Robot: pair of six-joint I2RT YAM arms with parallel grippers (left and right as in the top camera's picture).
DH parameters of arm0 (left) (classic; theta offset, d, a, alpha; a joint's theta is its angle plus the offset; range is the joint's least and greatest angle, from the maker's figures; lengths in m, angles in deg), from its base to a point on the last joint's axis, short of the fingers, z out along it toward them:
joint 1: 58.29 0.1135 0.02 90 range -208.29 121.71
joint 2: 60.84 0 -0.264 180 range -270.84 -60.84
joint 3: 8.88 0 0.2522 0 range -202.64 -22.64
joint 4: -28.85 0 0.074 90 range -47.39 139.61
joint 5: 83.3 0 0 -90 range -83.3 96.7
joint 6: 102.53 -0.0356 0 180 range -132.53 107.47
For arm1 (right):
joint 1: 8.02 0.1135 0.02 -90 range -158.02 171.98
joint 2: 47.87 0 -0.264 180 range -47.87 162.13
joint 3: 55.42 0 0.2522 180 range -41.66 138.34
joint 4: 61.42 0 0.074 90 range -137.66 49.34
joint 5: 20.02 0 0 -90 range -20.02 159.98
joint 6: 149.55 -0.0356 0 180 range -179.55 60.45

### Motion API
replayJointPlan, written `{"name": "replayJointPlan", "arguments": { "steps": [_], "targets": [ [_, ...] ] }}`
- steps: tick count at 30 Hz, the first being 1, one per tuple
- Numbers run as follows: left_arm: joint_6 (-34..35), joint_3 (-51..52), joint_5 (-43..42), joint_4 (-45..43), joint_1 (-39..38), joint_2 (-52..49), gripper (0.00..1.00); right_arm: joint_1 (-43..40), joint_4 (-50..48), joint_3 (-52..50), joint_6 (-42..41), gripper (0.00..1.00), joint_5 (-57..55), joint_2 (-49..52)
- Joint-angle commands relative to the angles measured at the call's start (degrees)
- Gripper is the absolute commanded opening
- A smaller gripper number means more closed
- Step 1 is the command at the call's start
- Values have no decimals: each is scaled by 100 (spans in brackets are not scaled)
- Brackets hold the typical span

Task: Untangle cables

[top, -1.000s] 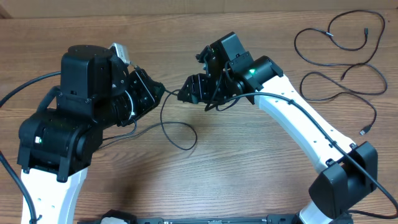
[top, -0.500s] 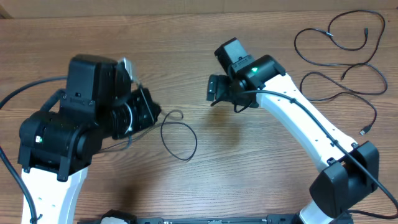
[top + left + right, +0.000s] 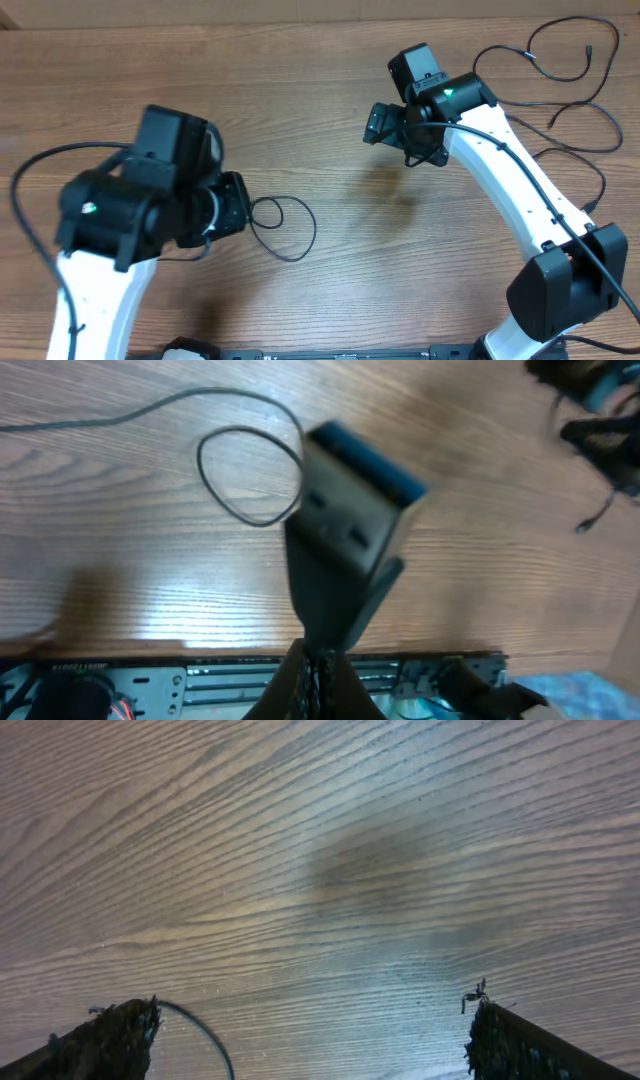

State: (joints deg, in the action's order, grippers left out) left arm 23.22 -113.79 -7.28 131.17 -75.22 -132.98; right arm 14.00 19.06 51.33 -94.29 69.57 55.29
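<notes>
The left gripper lowers its plug toward the bare wood beside the loose loop next and releases the cable, since that spot lies below the gripper.
My left gripper is shut on one of the thin black cables. In the left wrist view its plug stands up out of the closed jaws, large and blurred. The rest of that cable lies in a loose loop on the wood just right of the gripper, also visible as a loop in the wrist view. My right gripper hangs open above bare table, well up and right of the loop. Its fingers stand wide apart with nothing between them; a thin cord passes the left fingertip.
Two more thin cables lie in loose loops at the far right, one at the back corner and one nearer. The table's front edge and a metal rail show below the left gripper. The right arm's white link crosses the right side.
My right gripper has opened, let go of the cable and moved up and right. My left gripper has pulled back left and down with the plug, and the loop has settled on the table.
</notes>
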Motion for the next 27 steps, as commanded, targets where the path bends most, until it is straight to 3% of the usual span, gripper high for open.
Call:
{"name": "replayJointPlan", "arguments": {
  "steps": [1, 8, 20, 25, 27],
  "targets": [
    [-96, 564, 83, -284, -212, -20, 4, 2, -13, -11, -39, 100, 13, 7],
    [-57, 1353, 28, -782, -297, -24, 4, 2, -17, -11, -39, 100, 267, 7],
    [876, 1818, 1685, -879, -297, -334, 5, 15, -39, -11, -31, 100, 798, 7],
    [907, 1915, 1683, -986, -297, -780, 14, 15, -35, -11, 33, 100, 804, 7],
    [863, 1915, 1480, -1001, -297, -990, 34, 15, -26, -15, 48, 100, 809, 7]
  ]
}}
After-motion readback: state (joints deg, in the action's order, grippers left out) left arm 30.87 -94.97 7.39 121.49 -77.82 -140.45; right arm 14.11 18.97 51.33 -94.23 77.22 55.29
